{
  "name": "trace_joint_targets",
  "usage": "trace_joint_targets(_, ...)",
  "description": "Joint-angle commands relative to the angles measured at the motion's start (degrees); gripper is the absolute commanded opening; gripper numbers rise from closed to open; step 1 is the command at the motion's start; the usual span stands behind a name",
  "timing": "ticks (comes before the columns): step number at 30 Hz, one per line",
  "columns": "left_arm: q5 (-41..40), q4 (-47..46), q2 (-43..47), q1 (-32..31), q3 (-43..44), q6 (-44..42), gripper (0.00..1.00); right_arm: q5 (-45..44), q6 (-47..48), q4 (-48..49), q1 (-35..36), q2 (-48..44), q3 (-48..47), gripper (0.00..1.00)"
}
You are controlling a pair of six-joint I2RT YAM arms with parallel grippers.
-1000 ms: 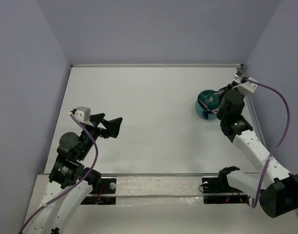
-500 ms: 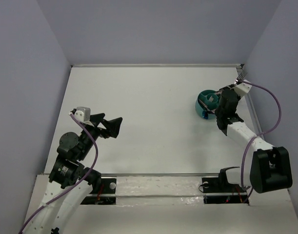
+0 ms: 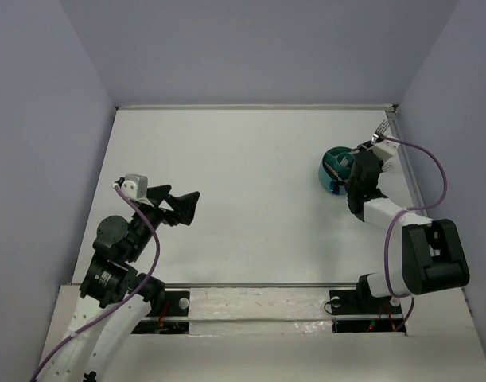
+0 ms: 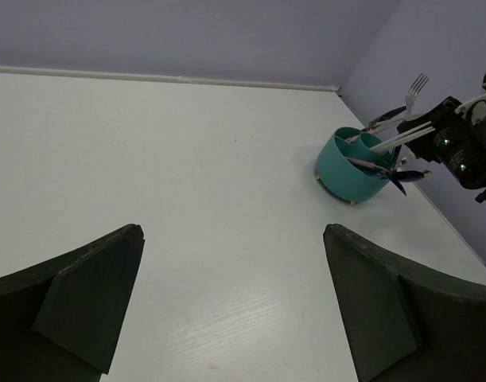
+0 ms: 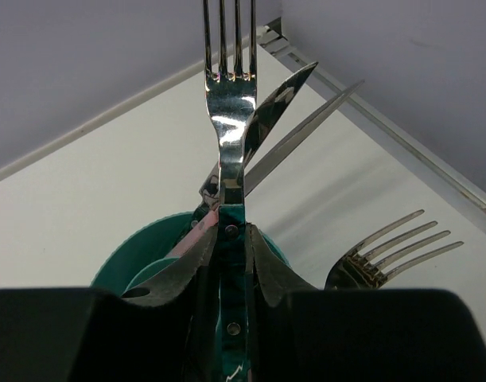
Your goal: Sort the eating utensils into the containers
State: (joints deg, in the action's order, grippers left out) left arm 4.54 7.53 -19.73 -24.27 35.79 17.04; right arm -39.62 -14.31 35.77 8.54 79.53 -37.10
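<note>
The right gripper moves down and slightly back next to release the fork into the cup's side by the second fork, so both forks sit together.
The teal-green cup [image 3: 332, 170] stands at the far right of the table, with several utensils leaning in it. The left wrist view shows the cup [image 4: 347, 173] holding pale sticks [image 4: 402, 138] and a dark blue spoon [image 4: 407, 177]. My right gripper [image 3: 375, 145] is shut on a fork [image 5: 229, 119] by its dark teal handle, tines pointing up and away. It hovers over the cup's right rim [image 5: 135, 259]. A second silver fork [image 5: 395, 253] lies just to the right. My left gripper [image 3: 181, 200] stands open over bare table at the left, with nothing between its fingers [image 4: 87, 294].
Two long silver blades [image 5: 284, 119] lean out of the cup behind the held fork. The table's right edge rail [image 3: 407, 171] and the right wall run close beside the right gripper. The back wall meets the table just beyond the cup.
The right arm has swung its elbow to the left and toward the back. Its gripper has moved a little left and nearer, closer to the cup, still holding the fork. The left arm has not moved.
</note>
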Motion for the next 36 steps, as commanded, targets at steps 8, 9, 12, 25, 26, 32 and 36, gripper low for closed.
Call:
trace_joint_targets(8, 0.83, -3.14, -0.58, 0.45, 1.30, -0.07, 0.99, 1.03, -3.97, 9.41, -0.19, 1.07, 4.32, 0.00)
trace_joint_targets(9, 0.83, -3.22, -0.49, 0.45, 1.30, -0.07, 0.99, 1.21, -3.98, 9.67, -0.19, 0.90, 4.41, 0.00)
trace_joint_targets(12, 0.83, -3.22, -0.58, 0.45, 1.39, -0.08, 0.99, 1.03, -3.89, 8.53, 0.34, 1.07, 3.79, 0.00)
trace_joint_targets(25, 1.09, -3.57, -0.66, 0.45, 1.30, 0.10, 0.99, 1.73, -9.42, -2.54, 2.54, -3.67, 4.05, 0.13)
trace_joint_targets(26, 1.09, -3.57, -0.58, 0.45, 1.30, 0.10, 0.99, 1.73, -9.51, -2.63, 2.54, -3.85, 4.32, 0.16)
trace_joint_targets(32, 1.00, -3.49, -0.58, 0.45, 1.30, 0.10, 0.99, 3.14, -11.10, -5.62, 3.07, -6.22, 5.11, 0.23)
trace_joint_targets(36, 1.00, -3.49, -0.40, 0.45, 1.30, 0.10, 0.99, 3.49, -11.36, -6.67, 3.07, -7.45, 5.99, 0.24)
